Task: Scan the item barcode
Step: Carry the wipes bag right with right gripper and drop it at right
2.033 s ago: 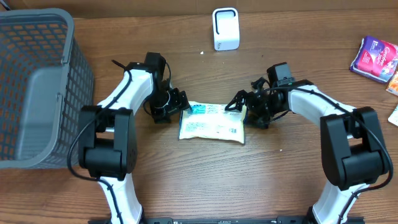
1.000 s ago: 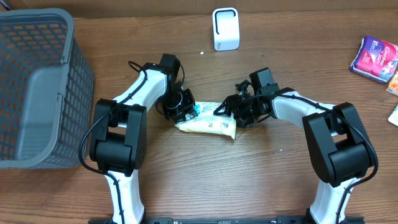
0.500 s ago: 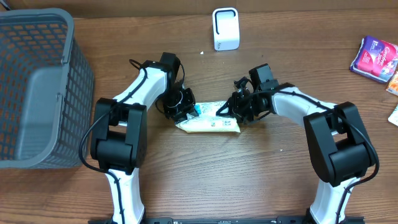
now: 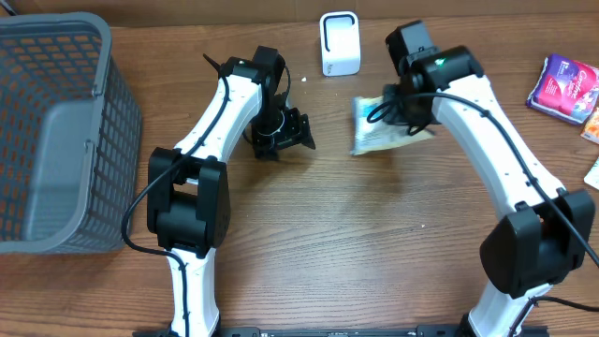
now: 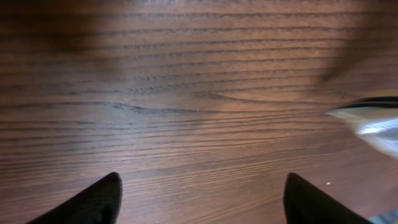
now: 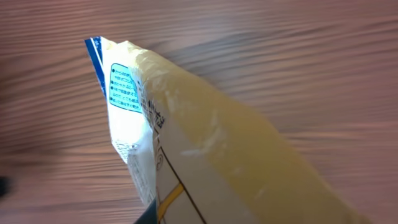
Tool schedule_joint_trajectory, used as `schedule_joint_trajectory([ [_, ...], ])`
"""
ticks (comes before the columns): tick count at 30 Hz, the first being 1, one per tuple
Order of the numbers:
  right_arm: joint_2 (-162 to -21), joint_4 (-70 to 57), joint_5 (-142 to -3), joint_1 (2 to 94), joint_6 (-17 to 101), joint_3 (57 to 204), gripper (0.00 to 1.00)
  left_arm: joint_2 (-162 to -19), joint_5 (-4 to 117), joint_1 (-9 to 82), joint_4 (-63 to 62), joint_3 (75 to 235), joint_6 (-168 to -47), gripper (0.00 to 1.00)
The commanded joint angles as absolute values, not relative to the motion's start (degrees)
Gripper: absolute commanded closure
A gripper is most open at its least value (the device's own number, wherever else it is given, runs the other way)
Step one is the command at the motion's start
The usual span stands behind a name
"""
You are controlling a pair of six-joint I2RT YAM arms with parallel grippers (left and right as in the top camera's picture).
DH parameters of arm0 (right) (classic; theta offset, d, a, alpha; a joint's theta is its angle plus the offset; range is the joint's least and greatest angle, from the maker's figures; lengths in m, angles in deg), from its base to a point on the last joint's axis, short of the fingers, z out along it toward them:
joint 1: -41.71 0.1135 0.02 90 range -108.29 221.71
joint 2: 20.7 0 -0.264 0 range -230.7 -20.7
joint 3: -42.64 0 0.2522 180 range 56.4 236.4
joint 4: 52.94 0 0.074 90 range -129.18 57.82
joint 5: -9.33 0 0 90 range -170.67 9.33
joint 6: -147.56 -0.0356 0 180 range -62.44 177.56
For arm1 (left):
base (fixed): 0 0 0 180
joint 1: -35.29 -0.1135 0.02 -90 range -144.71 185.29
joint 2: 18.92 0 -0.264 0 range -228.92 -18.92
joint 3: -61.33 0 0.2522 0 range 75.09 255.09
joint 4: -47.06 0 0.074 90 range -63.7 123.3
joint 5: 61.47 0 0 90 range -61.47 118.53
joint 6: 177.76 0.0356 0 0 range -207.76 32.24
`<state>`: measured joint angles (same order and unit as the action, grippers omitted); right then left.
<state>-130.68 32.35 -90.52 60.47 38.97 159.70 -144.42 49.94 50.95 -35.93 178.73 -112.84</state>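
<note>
My right gripper turns, draws back and brings the packet down next, then releases it on the clear bare wood, which lies below and back of the gripper.
The item, a white and yellow packet (image 4: 379, 133) with blue print, hangs above the table just right of and in front of the white scanner (image 4: 340, 43). My right gripper (image 4: 401, 108) is shut on the packet's upper end. In the right wrist view the packet (image 6: 205, 143) fills the frame and hides the fingers; no barcode shows on the visible faces. My left gripper (image 4: 298, 133) stands open over bare wood, left of the packet, and holds nothing. In the left wrist view the left gripper (image 5: 202, 190) spreads wide, and a corner of the packet (image 5: 373, 124) shows at the right edge.
A grey mesh basket (image 4: 56, 131) fills the far left of the table. A purple packet (image 4: 566, 86) and two other small packs (image 4: 592, 126) lie at the right edge.
The right gripper closed on the packet and lifted it off the table, up and right toward the scanner. The left gripper opened, let go of the packet, rose, and moved slightly toward the far side.
</note>
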Motion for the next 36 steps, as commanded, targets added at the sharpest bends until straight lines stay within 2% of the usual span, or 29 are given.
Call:
schedule_joint_trajectory([
  [1,-128.93,36.59,-110.32,60.38,39.85,162.3,0.96,-144.46,47.95,50.64,-36.32,179.95,-112.14,0.15],
  [8,-129.17,48.35,-114.54,60.32,40.07,160.99,0.96,-144.46,47.18,50.64,-36.47,179.95,-112.14,0.12],
  [21,-135.99,51.27,-123.5,57.48,39.3,154.54,0.96,-144.46,47.12,50.64,-38.31,179.95,-109.11,0.11],
  [24,-136.25,51.3,-121.33,57.39,38.06,154.54,0.96,-144.46,46.66,50.64,-38.29,179.95,-108.71,0.11],
  [30,-136.58,49.33,-112.15,61.41,38.06,154.46,0.89,-144.46,46.48,50.64,-37.85,179.95,-108.73,0.11],
  [32,-136.73,47.65,-108.68,63.38,38.08,154.22,0.84,-144.46,46.46,50.64,-38.03,179.95,-108.73,0.11],
  [33,-136.77,46.2,-105.31,64.84,38.08,154.22,0.77,-144.46,46.46,50.64,-38.22,179.95,-108.71,0.11],
  [35,-136.77,43.14,-99.54,66.94,38.08,154.24,0.48,-144.46,46.35,50.64,-38.42,179.95,-108.71,0.07],
  [36,-136.77,42.14,-97.6,67.55,38.08,154.26,0.44,-144.46,46.26,50.64,-38.42,179.95,-108.71,0.04],
])
